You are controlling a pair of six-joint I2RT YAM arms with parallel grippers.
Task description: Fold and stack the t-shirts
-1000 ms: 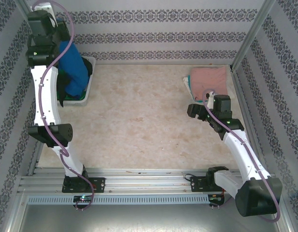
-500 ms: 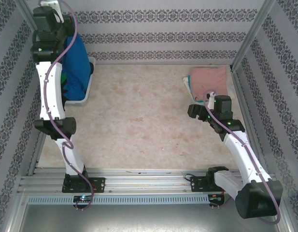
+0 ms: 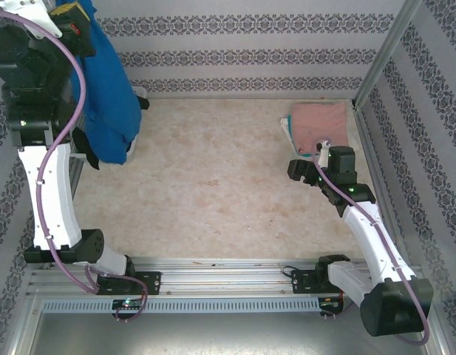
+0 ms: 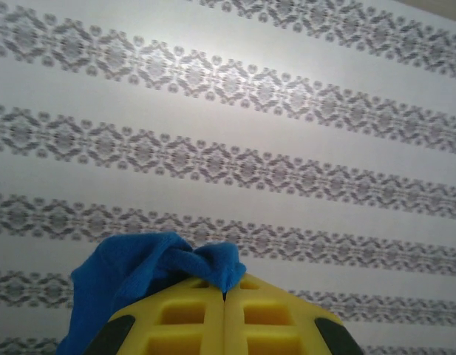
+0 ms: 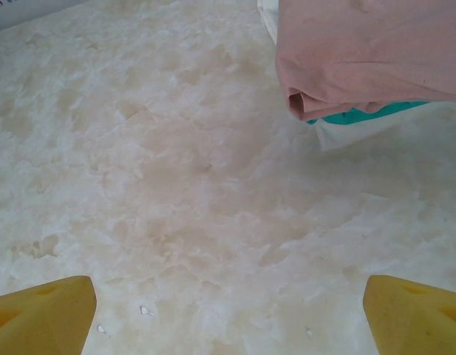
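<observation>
My left gripper is holding the hanging shirt, and the bare middle of the marble tabletop is clear. Next it will swing the shirt away from the basket over that spot, lower it and release it.
A royal-blue t-shirt [image 3: 106, 96] hangs full length from my left gripper [image 3: 72, 15], which is raised high at the far left corner and shut on a bunch of its cloth. In the left wrist view the yellow fingers [image 4: 183, 318] are pressed together at the gripper [image 4: 225, 290], with blue cloth [image 4: 150, 262] pinched at their tips. A folded salmon-pink t-shirt [image 3: 321, 122] lies at the back right on top of a green one [image 5: 361, 115]. My right gripper [image 3: 297, 169] hovers open just in front of that stack [image 5: 368, 52], its jaws [image 5: 228, 303] wide apart over bare table.
The white basket [image 3: 140, 92] stands at the back left, mostly hidden behind the hanging shirt, with dark cloth [image 3: 85, 151] showing at the shirt's lower edge. Patterned walls close in the back and both sides. The marbled tabletop [image 3: 213, 185] stretches between the arms.
My left arm has risen high, lifting the blue t-shirt up from the basket until it hangs long. The right arm has stayed put.
</observation>
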